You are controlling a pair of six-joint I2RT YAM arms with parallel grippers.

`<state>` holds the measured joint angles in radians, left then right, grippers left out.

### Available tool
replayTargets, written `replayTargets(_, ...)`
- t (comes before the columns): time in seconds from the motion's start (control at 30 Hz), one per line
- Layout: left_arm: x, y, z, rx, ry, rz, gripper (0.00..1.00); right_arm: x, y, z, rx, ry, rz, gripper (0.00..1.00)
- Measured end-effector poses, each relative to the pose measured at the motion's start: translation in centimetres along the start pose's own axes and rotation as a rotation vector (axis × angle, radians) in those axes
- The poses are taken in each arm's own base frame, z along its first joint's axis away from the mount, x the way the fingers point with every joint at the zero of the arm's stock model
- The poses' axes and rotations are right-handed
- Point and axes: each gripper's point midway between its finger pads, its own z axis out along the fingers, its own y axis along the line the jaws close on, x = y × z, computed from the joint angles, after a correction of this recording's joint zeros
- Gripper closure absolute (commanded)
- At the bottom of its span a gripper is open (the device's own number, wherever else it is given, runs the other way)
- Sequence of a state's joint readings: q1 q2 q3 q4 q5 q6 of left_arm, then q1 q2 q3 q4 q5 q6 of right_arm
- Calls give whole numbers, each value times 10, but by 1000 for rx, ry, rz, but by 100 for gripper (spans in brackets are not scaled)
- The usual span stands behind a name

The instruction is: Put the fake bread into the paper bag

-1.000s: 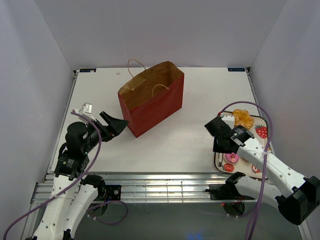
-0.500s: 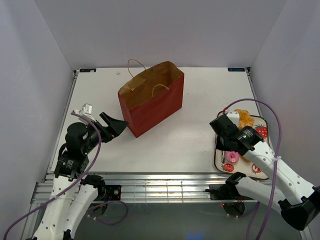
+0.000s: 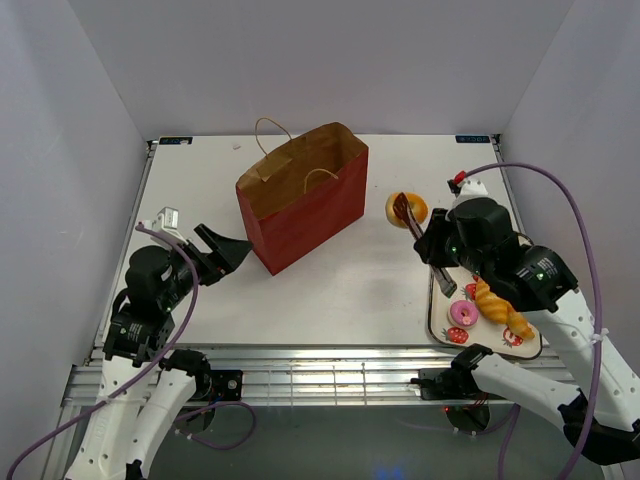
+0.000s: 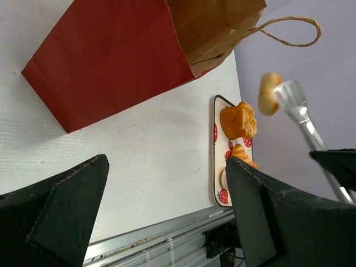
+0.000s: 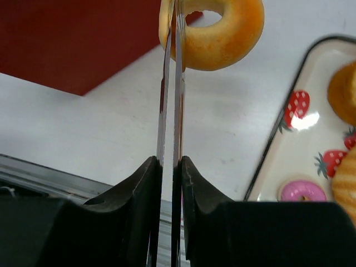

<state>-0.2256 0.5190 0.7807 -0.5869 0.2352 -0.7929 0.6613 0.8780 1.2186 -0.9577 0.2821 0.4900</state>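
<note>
The golden ring doughnut hangs outside, so my right gripper should swing outward and left in the top view, over the bag's opening (image 3: 314, 162), and release.
The red-brown paper bag (image 3: 300, 200) stands open at the table's middle back; it also shows in the left wrist view (image 4: 111, 61) and the right wrist view (image 5: 72, 39). My right gripper (image 3: 434, 246) (image 5: 169, 162) is shut on silver tongs (image 5: 169, 83), which pinch a golden ring doughnut (image 3: 406, 208) (image 5: 217, 33) in the air right of the bag. A pink-iced doughnut (image 3: 462, 313) (image 5: 302, 191) and a croissant (image 3: 500, 306) lie on the strawberry tray (image 3: 437, 300). My left gripper (image 3: 226, 249) (image 4: 167, 161) is open and empty, left of the bag.
The tray (image 4: 216, 139) lies at the near right edge of the table and also holds a lumpy golden pastry (image 4: 238, 120). White walls close in the table on three sides. A metal rail (image 3: 320, 375) runs along the near edge.
My right arm has lifted from the tray and swung up and left towards the bag, carrying the tongs with the golden doughnut. The left arm has barely moved.
</note>
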Motion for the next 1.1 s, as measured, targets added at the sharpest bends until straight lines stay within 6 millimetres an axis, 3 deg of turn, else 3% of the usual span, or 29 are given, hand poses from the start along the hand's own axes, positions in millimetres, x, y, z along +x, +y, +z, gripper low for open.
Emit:
replayTargets(0.27,2,3,-10,-14,-7,5,4,-118,67,-54,-258,-298,-30,92)
replayTargets(0.37,4,3,-14,-14,-9,1,4,-143,85,-68,-337,-377,-44,92)
replayTargets(0.57,6,3,-21,-16,-13,-18,5,-173,127,-70,-494,-423,-78,92)
replayTargets(0.77,4,3,-21,-34,-12,-54,9,-166,148,-30,-534,-341,-114,92)
replayTargets(1.1,-16,-8,-12,-112,3,-143,9,-119,132,23,-465,-217,-190,92)
